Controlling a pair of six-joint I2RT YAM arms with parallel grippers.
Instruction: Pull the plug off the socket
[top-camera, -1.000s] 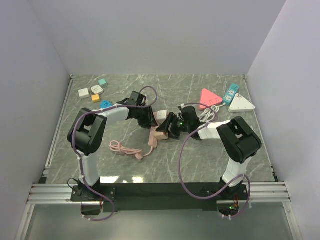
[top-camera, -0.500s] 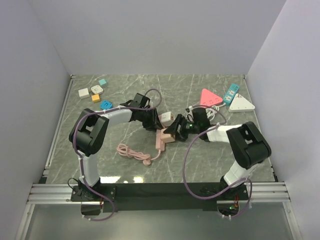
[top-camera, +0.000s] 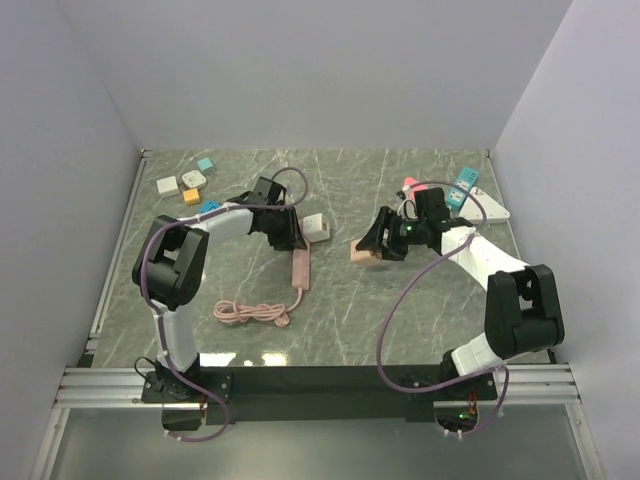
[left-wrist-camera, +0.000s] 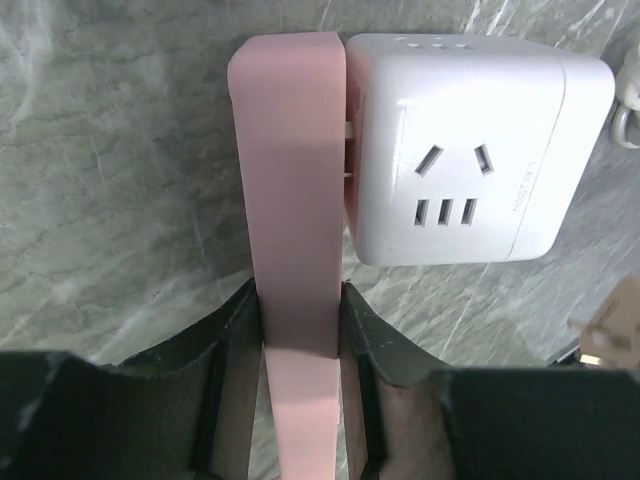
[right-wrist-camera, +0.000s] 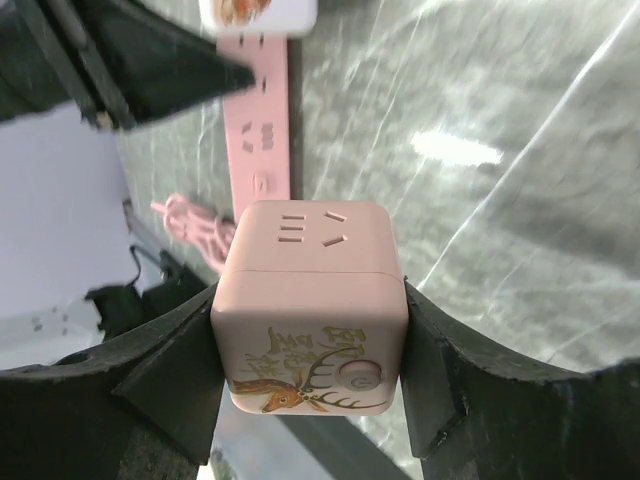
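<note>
The pink cube plug is already off the power strip (top-camera: 300, 266), so my right gripper should carry it over the strip, outward and down beside the small coloured cubes.
My left gripper (top-camera: 288, 238) (left-wrist-camera: 300, 325) is shut on a flat pink power strip (top-camera: 300, 266) (left-wrist-camera: 292, 180) lying on the marble table. A white cube plug (top-camera: 316, 226) (left-wrist-camera: 465, 150) sits against the strip's side, its prongs partly showing in the left wrist view. My right gripper (top-camera: 373, 247) (right-wrist-camera: 310, 320) is shut on a pink cube plug with a deer picture (top-camera: 364, 252) (right-wrist-camera: 310, 270). It holds the cube apart from the strip, to its right. The strip (right-wrist-camera: 262, 130) shows behind the cube in the right wrist view.
The strip's pink cable lies coiled (top-camera: 250, 312) near the front left. Several small coloured cubes (top-camera: 191, 180) sit at the back left. A pink triangle socket (top-camera: 412, 184), a blue strip (top-camera: 462, 184) and a white triangle socket (top-camera: 490, 211) sit at the back right.
My right gripper has moved right with the pink cube, which has come away from the strip. My left gripper has drawn the strip back left, and the cable has shifted.
</note>
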